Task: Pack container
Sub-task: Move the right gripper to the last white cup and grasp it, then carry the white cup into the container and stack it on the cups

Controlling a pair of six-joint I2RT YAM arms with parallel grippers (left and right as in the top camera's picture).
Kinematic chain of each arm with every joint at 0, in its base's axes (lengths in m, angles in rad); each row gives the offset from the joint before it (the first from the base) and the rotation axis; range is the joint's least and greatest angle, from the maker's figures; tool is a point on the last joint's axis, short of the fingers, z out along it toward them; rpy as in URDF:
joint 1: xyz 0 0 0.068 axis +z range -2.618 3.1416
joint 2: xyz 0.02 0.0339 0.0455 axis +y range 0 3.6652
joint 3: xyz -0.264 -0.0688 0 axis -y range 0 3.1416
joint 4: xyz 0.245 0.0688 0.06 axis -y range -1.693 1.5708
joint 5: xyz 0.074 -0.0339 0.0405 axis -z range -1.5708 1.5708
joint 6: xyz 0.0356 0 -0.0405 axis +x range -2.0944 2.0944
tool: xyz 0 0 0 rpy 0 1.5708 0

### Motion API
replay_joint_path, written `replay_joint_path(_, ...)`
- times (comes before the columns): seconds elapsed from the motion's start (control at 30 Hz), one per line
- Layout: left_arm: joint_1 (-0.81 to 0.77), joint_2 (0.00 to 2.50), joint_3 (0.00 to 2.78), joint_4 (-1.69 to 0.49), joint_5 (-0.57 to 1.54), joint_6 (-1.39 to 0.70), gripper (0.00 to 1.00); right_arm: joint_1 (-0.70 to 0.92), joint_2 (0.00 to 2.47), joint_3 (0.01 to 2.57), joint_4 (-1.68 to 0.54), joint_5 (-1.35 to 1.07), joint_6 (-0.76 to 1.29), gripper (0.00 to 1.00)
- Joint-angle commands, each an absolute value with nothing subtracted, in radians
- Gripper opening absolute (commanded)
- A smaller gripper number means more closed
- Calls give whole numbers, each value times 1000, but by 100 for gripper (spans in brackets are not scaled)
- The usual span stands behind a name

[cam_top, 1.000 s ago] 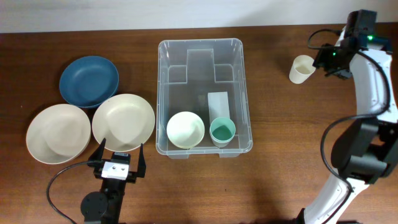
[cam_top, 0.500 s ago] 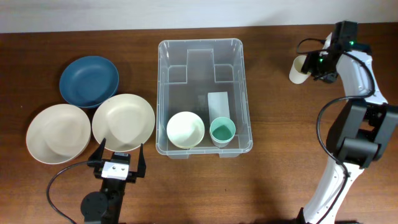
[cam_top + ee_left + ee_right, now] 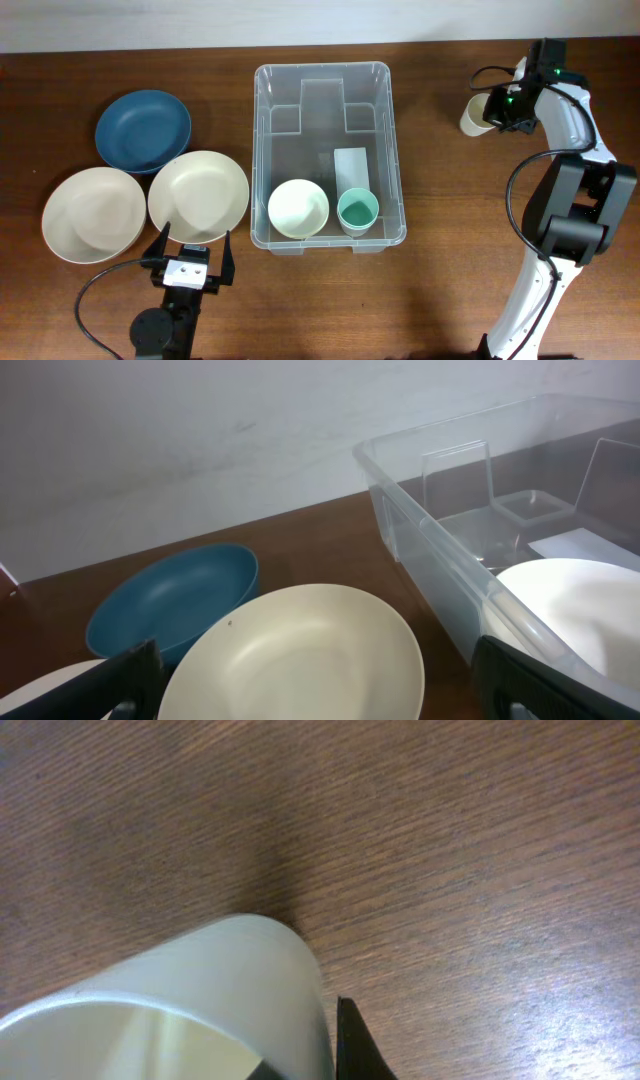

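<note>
My right gripper rises next, goes to the left in the overhead view and lowers over the teal cup's opening (image 3: 357, 208), since that cup stands open.
The container (image 3: 262, 150), a clear plastic bin, stands mid-table with a cream-white bowl (image 3: 298, 208), a teal cup (image 3: 357, 211) and a white label (image 3: 352, 166) inside. At the far right a cream cup (image 3: 474, 114) rests on the wood, and my right gripper (image 3: 497, 108) is shut on its rim. The right wrist view shows the cup's wall (image 3: 190, 995) with one black finger (image 3: 352, 1045) pressed outside it. My left gripper (image 3: 190, 256) is open at the front left, just before a cream plate (image 3: 198, 195); its fingers (image 3: 112, 682) frame that plate (image 3: 300, 660).
A blue plate (image 3: 143, 130) and a second cream plate (image 3: 93, 214) lie left of the bin, touching the first. The bin's near wall (image 3: 440, 550) runs along the right side of the left wrist view. Bare wood surrounds the cream cup.
My right gripper moved left to the cream cup and closed on its rim; the cup shifted slightly left. The left arm stayed still.
</note>
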State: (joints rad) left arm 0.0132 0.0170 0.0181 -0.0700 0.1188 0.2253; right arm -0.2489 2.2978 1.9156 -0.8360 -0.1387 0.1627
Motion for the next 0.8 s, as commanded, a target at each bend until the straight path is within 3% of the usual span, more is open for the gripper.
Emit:
replay_joint_path(0.0, 9, 11, 9, -68, 112, 241, 100, -242, 2310, 1930, -843, -147, 162, 4)
replay_joint_path(0.4, 9, 11, 9, -68, 112, 241, 100, -197, 2098, 1930, -1003, -150, 26, 4)
replay_joint_path(0.77, 9, 11, 9, -68, 111, 241, 99, 53, 1777, 1930, -1253, -146, -128, 4)
